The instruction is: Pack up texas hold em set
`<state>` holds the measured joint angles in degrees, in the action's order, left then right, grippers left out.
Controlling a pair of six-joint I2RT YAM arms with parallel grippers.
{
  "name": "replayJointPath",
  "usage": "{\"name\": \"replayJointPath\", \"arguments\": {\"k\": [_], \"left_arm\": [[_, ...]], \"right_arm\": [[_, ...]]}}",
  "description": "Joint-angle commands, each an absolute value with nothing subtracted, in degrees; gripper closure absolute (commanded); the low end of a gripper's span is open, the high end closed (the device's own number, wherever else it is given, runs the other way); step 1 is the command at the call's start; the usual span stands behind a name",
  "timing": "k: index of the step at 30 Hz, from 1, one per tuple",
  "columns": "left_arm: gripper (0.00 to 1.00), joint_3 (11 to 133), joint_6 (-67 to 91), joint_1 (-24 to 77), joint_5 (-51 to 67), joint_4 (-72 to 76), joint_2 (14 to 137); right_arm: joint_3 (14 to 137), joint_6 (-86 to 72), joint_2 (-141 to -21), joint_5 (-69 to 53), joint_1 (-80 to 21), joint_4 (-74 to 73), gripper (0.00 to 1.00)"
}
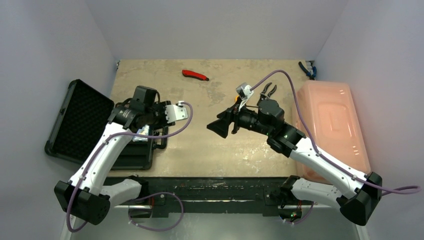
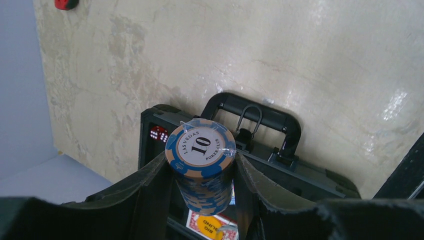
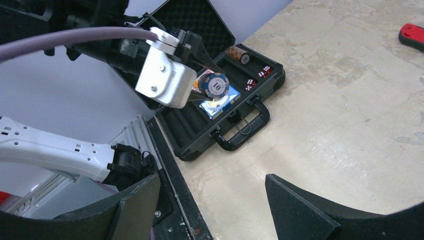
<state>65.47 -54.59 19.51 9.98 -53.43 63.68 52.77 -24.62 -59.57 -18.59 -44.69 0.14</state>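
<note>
My left gripper should next move down and outward to the empty gap between brown roll and dice [image 2: 153, 149] below and let go of the chip roll there.
The black case [image 1: 80, 120] lies open at the table's left edge, lid folded back, handle [image 3: 245, 130] facing the table's middle. My left gripper [image 2: 200, 165] hovers over the case's base, shut on a blue-and-tan chip roll [image 2: 202, 160] marked "10" and wrapped in clear film, also visible in the right wrist view [image 3: 216, 86]. Below it in the case lie a card deck [image 3: 220, 106] and a yellow "big blind" disc [image 2: 210, 225]. A brown chip roll [image 3: 240, 54] and red dice [image 3: 257, 77] sit in the case's far slots. My right gripper [image 1: 220, 127] hangs open and empty over the table's middle.
A red-handled tool [image 1: 195, 75] lies at the back of the table. Black pliers [image 1: 268, 91] sit behind the right arm, and blue-handled pliers [image 1: 306, 69] are in the far right corner. A translucent pink bin [image 1: 330, 125] takes up the right side.
</note>
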Motion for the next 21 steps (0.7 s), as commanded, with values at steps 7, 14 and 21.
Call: {"name": "replayJointPath", "arguments": {"k": [7,14,21], "left_arm": [[1.0,78.1,-68.8,14.5,7.7,-59.4,73.8],[1.0,80.4,-74.4,10.0,8.7,-61.4,79.6],[1.0,80.0,-77.4,5.6,8.3,-58.5,85.0]], "right_arm": [[51.2,-22.1,-56.6,-16.7,-45.0,0.1,0.19],[51.7,-20.9,-56.4,-16.9,-45.0,-2.5,0.19],[52.6,-19.1,-56.9,-19.3,-45.0,-5.9,0.19]]}}
